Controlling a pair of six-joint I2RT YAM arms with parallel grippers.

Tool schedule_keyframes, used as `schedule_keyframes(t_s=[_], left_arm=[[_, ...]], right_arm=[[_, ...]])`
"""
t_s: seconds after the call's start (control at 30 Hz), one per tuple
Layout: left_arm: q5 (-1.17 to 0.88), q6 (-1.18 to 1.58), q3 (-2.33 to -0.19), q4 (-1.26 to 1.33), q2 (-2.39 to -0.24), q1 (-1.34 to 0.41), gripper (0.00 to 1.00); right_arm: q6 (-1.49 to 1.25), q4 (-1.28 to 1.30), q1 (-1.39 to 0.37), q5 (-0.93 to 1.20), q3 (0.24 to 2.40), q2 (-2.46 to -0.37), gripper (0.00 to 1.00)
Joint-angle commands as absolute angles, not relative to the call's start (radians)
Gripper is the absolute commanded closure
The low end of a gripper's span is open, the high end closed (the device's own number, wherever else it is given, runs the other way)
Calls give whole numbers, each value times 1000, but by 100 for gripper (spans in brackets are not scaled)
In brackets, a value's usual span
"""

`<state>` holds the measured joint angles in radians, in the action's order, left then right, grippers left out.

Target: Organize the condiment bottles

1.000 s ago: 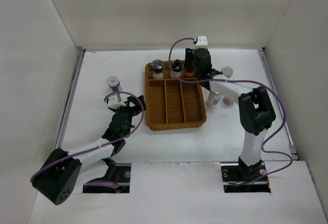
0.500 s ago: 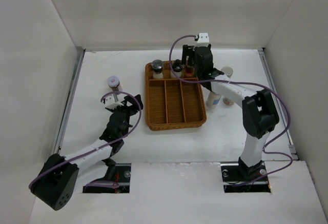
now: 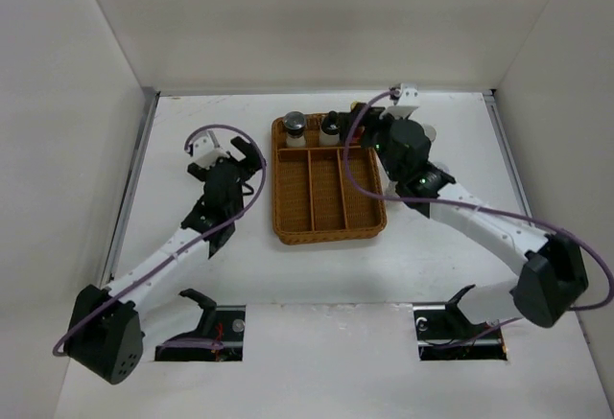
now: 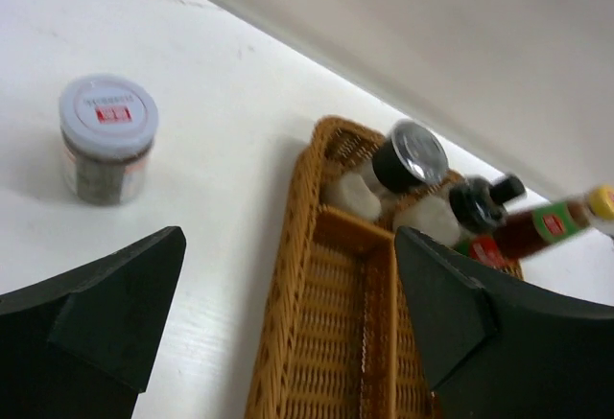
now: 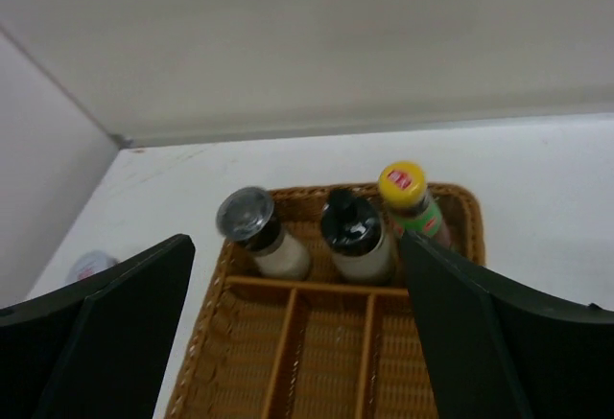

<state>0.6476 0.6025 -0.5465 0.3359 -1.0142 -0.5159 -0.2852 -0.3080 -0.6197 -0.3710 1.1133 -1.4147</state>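
Note:
My left gripper will shift left in the wrist view and down, open fingers astride the lid of the lilac-lidded jar (image 4: 107,136), since the jar lies that way.
Three condiment bottles stand in the back row of the wicker tray (image 5: 197,342): a silver-capped shaker (image 5: 257,232), a black-capped jar (image 5: 353,237) and a dark red sauce bottle with a yellow cap (image 5: 411,198), which leans. They also show in the top view, where the shaker (image 3: 295,129) and the jar (image 3: 331,127) are clear. A lilac-lidded jar (image 4: 107,136) stands on the table left of the tray. My left gripper (image 4: 288,342) is open and empty over the table left of the tray. My right gripper (image 5: 302,342) is open and empty above the tray, short of the bottles.
The tray (image 3: 331,235) has three long front compartments holding nothing. In the top view the left arm (image 3: 216,198) covers the lilac-lidded jar and the right arm (image 3: 460,213) covers the table right of the tray. Walls close in the back and sides.
The right gripper has drawn back from the tray's back row, leaving the red sauce bottle there. The left arm has reached forward toward the lilac-lidded jar and the tray's left side.

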Motion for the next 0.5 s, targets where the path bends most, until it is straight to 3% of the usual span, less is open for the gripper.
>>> schedule_keyframes(t_s=[0.0, 0.03, 0.1, 0.17, 0.2, 0.3, 0.4, 0.47], left_arm=[[693, 569, -662, 189, -1095, -434, 6], [698, 563, -673, 190, -1129, -403, 6], [683, 560, -698, 204, -1204, -334, 5], [658, 555, -735, 209, -1287, -282, 5], [640, 549, -758, 213, -1326, -263, 5], [614, 519, -820, 219, -1412, -225, 5], [597, 500, -868, 216, -1469, -194, 5], [591, 488, -900, 213, -1511, -179, 5]], right_arm=[[-411, -339, -688, -397, 996, -1330, 6], [-419, -344, -703, -402, 970, -1312, 10], [-446, -356, -741, -414, 898, -1258, 29], [-462, -360, -772, -417, 827, -1212, 54], [-471, -360, -784, -419, 792, -1188, 58], [-468, -376, -824, -410, 703, -1125, 50], [-448, -402, -844, -405, 643, -1080, 17], [-439, -411, -846, -391, 621, -1066, 11]])
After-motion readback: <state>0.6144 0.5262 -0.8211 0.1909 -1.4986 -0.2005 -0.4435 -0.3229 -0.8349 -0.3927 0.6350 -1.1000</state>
